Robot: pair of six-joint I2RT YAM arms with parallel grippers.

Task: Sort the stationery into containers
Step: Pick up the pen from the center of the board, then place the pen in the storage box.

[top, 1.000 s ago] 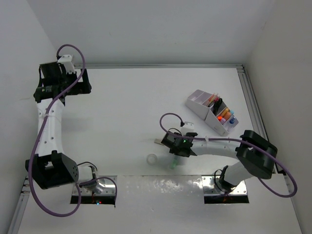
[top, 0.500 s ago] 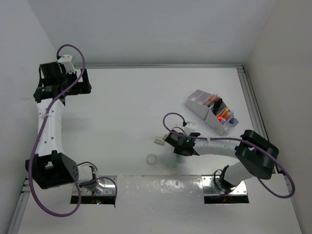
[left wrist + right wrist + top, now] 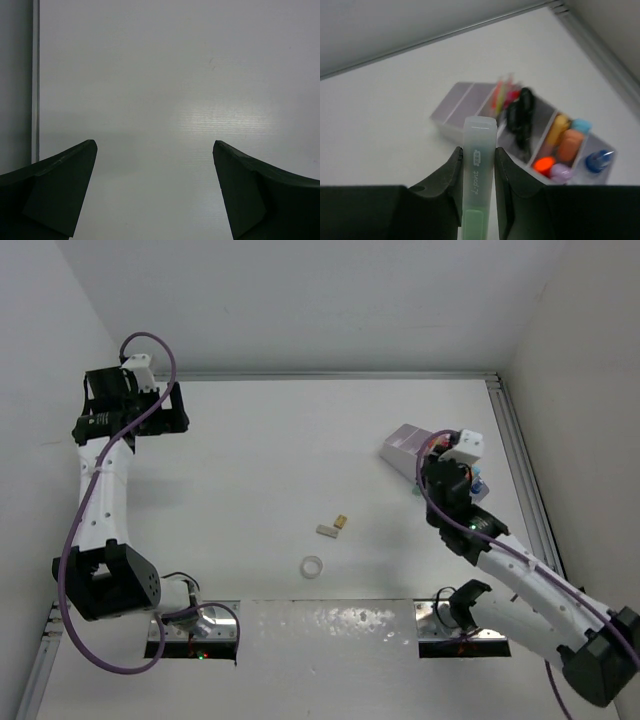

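Note:
The right gripper shifts toward the organizer's highlighter section (image 3: 558,146) next, which lies below it and to its right in the wrist view. Then it lowers to release among matching highlighters.
My right gripper (image 3: 478,156) is shut on a pale green highlighter (image 3: 478,170), held above the table near the organizer (image 3: 455,107). From above, the right gripper (image 3: 447,480) sits over the organizer (image 3: 402,440) at the right. The organizer holds pens (image 3: 501,95), black scissors (image 3: 520,117) and several highlighters (image 3: 567,145). Two small beige erasers (image 3: 334,526) and a clear tape ring (image 3: 312,566) lie on the table's middle. My left gripper (image 3: 155,190) is open and empty over bare table at the far left (image 3: 160,410).
A metal rail (image 3: 520,455) runs along the table's right edge beside the organizer. White walls close off the back and both sides. Purple cables (image 3: 150,345) loop from both arms.
My right gripper has lifted the green highlighter from the front middle of the table and carried it right and back to the organizer. The erasers now show uncovered. The left arm is unmoved.

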